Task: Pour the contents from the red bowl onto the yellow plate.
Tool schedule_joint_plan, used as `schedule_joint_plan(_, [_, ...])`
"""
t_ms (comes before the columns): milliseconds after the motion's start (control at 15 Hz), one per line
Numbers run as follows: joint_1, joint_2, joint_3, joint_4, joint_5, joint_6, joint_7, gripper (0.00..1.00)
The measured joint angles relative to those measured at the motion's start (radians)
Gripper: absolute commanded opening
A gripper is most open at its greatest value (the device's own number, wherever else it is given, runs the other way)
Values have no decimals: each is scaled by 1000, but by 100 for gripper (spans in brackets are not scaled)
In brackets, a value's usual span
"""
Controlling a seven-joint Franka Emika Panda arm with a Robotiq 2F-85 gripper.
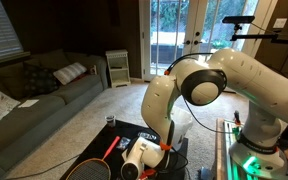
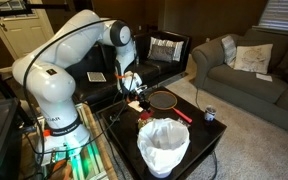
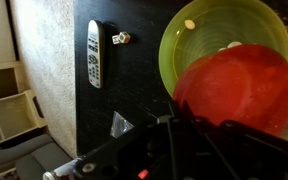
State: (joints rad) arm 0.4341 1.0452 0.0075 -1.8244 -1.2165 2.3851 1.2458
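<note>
Clear tabletop [image 2: 127, 120] beside the plate is below and back, so next I'll turn the bowl [image 2: 140, 92] in my gripper upright, pull it back, lower it and release its rim.
In the wrist view the red bowl [image 3: 234, 90] is held tilted over the near edge of the round yellow-green plate [image 3: 209, 35], and covers its lower part. A few small pale pieces [image 3: 189, 24] lie on the plate. My gripper [image 3: 170, 118] is shut on the bowl's rim, with its fingers dark at the bottom of the frame. In an exterior view the gripper [image 2: 134, 86] hangs low over the black table with a bit of red bowl [image 2: 140, 92] showing; the plate is hidden there.
A grey remote control [image 3: 95, 52] and a small object [image 3: 121, 38] lie on the black table left of the plate. A tall white translucent container [image 2: 164, 145] stands at the table's front. A red-and-black racket [image 2: 164, 100] and a small can [image 2: 210, 114] are nearby. A sofa [image 2: 249, 65] stands beyond.
</note>
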Motion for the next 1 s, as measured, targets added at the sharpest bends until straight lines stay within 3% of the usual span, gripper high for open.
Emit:
schedule_joint_plan(400, [-51, -31, 13, -57, -136, 187, 10, 1])
schedule_joint_plan(1000, [-108, -27, 70, -85, -187, 344, -221, 1])
